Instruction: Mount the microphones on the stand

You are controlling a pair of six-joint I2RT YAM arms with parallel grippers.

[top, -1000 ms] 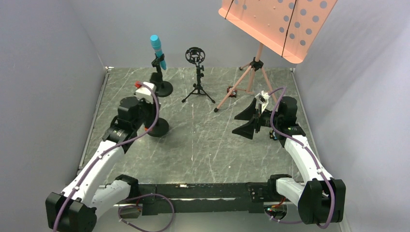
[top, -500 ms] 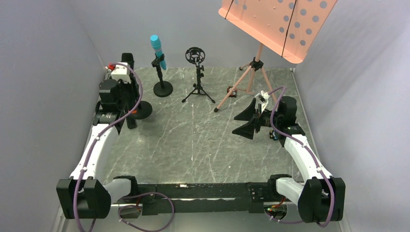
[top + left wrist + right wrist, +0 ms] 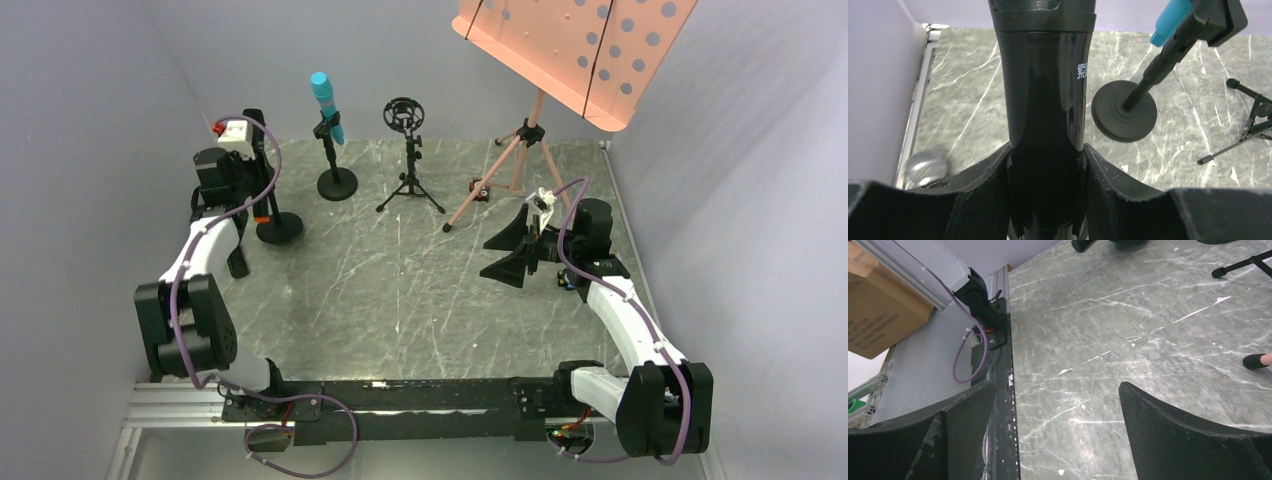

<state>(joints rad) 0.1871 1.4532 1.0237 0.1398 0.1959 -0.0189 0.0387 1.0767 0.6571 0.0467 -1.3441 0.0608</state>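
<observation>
The bare tabletop beside the cyan microphone's stand lies outward. My left gripper should next move outward toward that spot and then let go of the black microphone (image 3: pixel 1045 100).
My left gripper (image 3: pixel 255 175) (image 3: pixel 1046 150) sits at the far left and is shut on the long black microphone (image 3: pixel 1045 100), whose orange end (image 3: pixel 262 214) points down toward a round-based stand (image 3: pixel 280 228). I cannot tell whether that mic sits in the stand's clip. The cyan microphone (image 3: pixel 325 100) (image 3: pixel 1168 22) is clipped in a second round-based stand (image 3: pixel 337 183) (image 3: pixel 1124 112). A blurred silver mesh head (image 3: pixel 925 167) lies by the left wall. My right gripper (image 3: pixel 508 252) (image 3: pixel 1057 386) hangs open over bare table on the right.
A small tripod with an empty shock mount (image 3: pixel 405 115) stands at the back centre. The orange music stand (image 3: pixel 565 50) on its tripod (image 3: pixel 520 165) rises at the back right. Grey walls close in on three sides. A cardboard box (image 3: pixel 878 315) lies beyond the near rail.
The left arm has swung left and back toward the wall with the black mic in its grip, and the round-based stand moved left with it. The right arm has not moved.
</observation>
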